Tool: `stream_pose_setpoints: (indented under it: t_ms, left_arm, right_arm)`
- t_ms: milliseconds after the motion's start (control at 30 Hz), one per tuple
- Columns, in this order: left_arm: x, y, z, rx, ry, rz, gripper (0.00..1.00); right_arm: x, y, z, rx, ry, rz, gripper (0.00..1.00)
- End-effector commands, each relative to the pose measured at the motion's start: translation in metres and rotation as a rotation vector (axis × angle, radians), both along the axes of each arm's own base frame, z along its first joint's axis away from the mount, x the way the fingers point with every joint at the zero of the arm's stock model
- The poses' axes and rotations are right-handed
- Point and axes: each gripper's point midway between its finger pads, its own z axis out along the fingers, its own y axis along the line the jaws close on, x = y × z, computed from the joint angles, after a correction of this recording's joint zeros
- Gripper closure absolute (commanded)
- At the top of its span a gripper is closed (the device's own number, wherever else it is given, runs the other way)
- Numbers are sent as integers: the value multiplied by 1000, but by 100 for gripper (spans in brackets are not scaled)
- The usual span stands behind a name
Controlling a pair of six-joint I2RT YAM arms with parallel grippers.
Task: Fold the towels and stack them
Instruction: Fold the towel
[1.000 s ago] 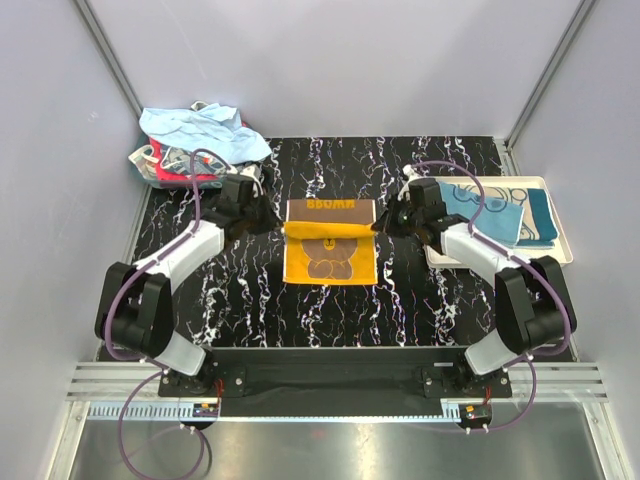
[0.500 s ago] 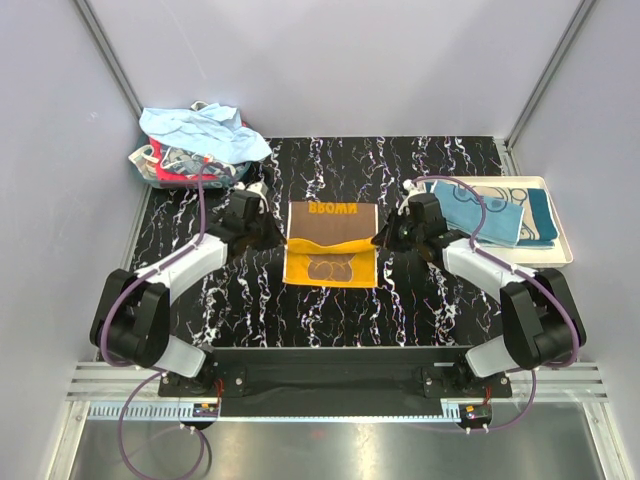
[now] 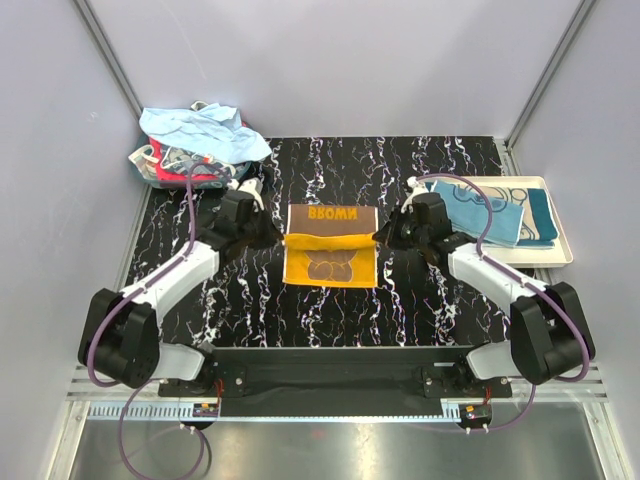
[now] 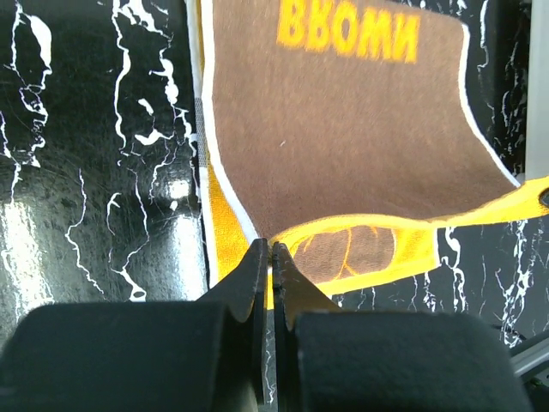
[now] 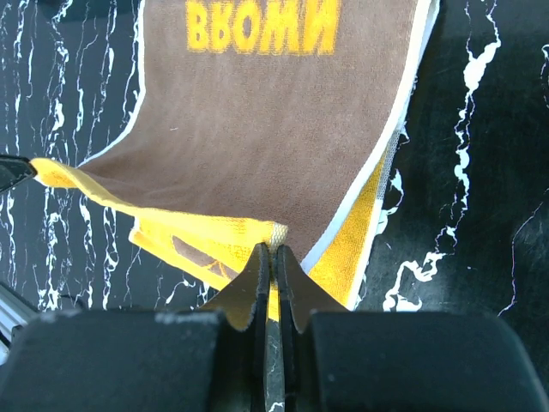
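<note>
Next, my right gripper draws back and down toward the tray-side near corner (image 3: 373, 283) and releases, because the yellow edge hangs short of the towel's near edge.
The orange-yellow bear towel (image 3: 330, 262) lies in the middle of the black marbled table. Its far part is turned over and shows a brown underside with yellow letters. My left gripper (image 3: 279, 238) is shut on the left corner of the raised yellow edge. My right gripper (image 3: 379, 237) is shut on the right corner. The edge hangs between them, a little above the bear print. In the left wrist view the gripper (image 4: 270, 250) pinches the towel (image 4: 343, 146). In the right wrist view the gripper (image 5: 273, 251) pinches the towel's (image 5: 257, 137) corner.
A loose pile of light blue and red towels (image 3: 195, 148) sits at the back left corner. A white tray (image 3: 562, 253) at the right holds folded teal and light blue towels (image 3: 495, 212). Grey walls enclose the table on three sides.
Both grippers have carried the towel's held edge toward the near side. The brown turned-over flap has grown and covers more of the bear print.
</note>
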Motion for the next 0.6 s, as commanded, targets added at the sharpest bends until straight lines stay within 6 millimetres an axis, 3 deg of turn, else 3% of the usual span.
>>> stream_pose_setpoints:
  t_ms: [0, 167, 567]
  left_arm:
    - [-3, 3, 1, 11, -34, -4, 100]
    - [-9, 4, -16, 11, -8, -4, 100]
    - [-23, -4, -46, 14, 49, -43, 100]
  right_arm:
    - [-5, 0, 2, -5, -15, -9, 100]
    - [-14, 1, -16, -6, 33, -3, 100]
    - [-16, 2, -38, -8, 92, -29, 100]
